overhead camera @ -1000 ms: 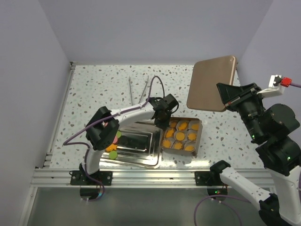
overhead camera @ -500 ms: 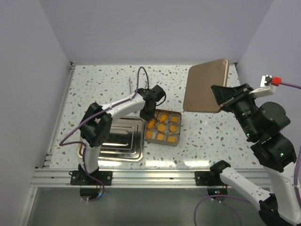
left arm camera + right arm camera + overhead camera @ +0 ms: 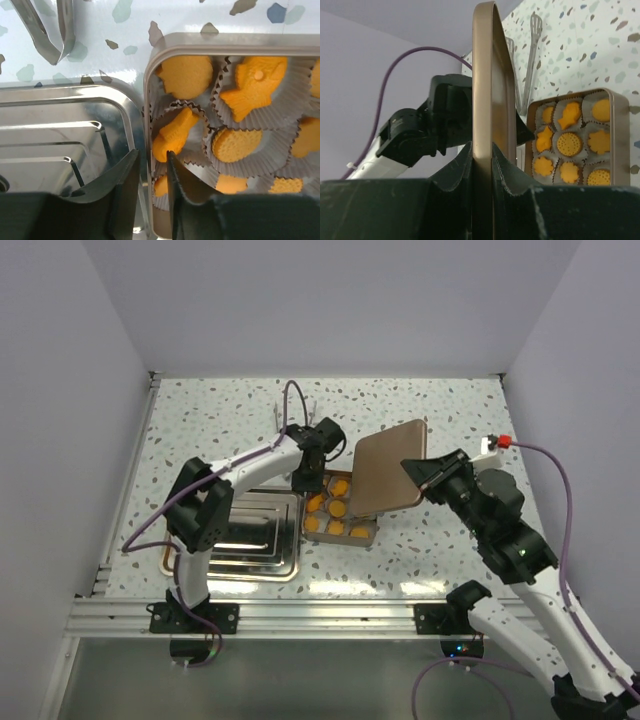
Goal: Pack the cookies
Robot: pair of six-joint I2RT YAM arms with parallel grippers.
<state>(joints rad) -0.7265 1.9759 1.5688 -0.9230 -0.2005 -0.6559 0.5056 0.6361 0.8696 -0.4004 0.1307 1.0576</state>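
My right gripper lowers the tan lid (image 3: 390, 470) to the left in the top view, over the tin (image 3: 362, 537) next, since the tin's cookies still lie uncovered.
Orange cookies (image 3: 235, 145) sit in white paper cups inside a tan tin (image 3: 150, 70); several are discs, stars and fish shapes. No pink or green cookies are in view. My left gripper (image 3: 149, 167) is opening around the tin's left wall, one finger inside and one outside. In the top view the left gripper (image 3: 305, 478) is at the tin (image 3: 362, 537). My right gripper (image 3: 482, 155) is shut on the edge of the tan lid (image 3: 490, 75). The lid (image 3: 390, 470) hangs tilted over the tin's right part and hides some cookies (image 3: 334, 510).
A steel tray (image 3: 235, 540) lies directly left of the tin, its rim (image 3: 60, 85) almost touching it. Metal tongs (image 3: 45, 30) lie on the speckled table behind the tray. White walls close the left, back and right sides.
The tin has slid left with my left gripper, up against the steel tray. My right arm has come down and left with the lid, from high at the right to over the tin.
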